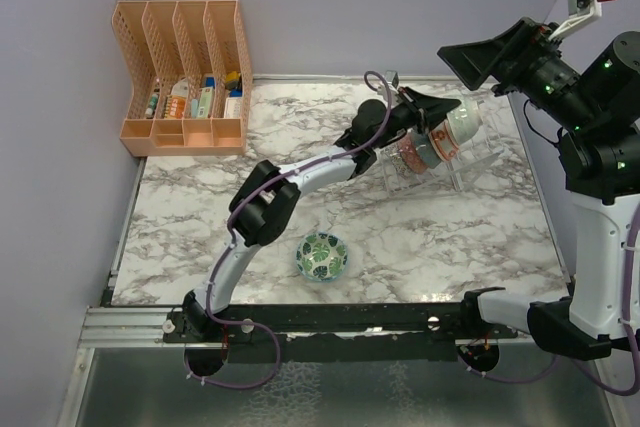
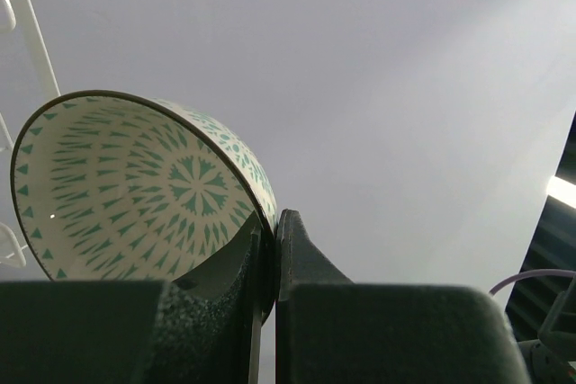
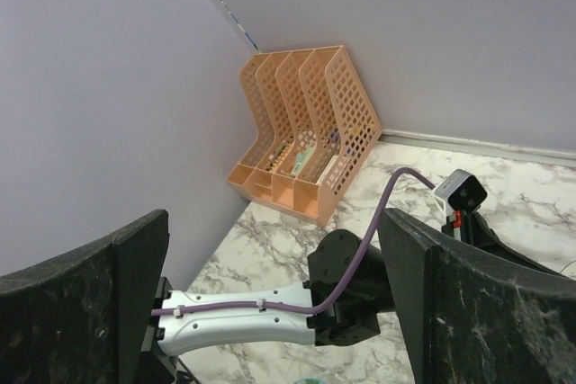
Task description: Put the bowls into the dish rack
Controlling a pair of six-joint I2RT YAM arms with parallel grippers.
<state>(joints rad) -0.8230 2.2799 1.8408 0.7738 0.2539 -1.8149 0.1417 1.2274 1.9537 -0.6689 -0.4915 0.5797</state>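
Next, the robot's left gripper should lower the pale bowl, already on edge, into the rack's loose end beside the orange-patterned bowl and let go of the pale bowl's rim, since that end of the rack is below.
My left gripper reaches over the clear dish rack at the back right of the table. It is shut on the rim of a pale bowl with a green triangle pattern. In the left wrist view the fingers pinch that bowl at its rim, and it is tilted on edge. An orange-red bowl and a greyish bowl stand in the rack. A green-blue leaf-print bowl sits on the table near the front. My right gripper is raised at the right, open and empty.
An orange plastic file organiser stands in the back left corner and shows in the right wrist view. White rack wires show at the left edge of the left wrist view. Walls close the table at the back and left.
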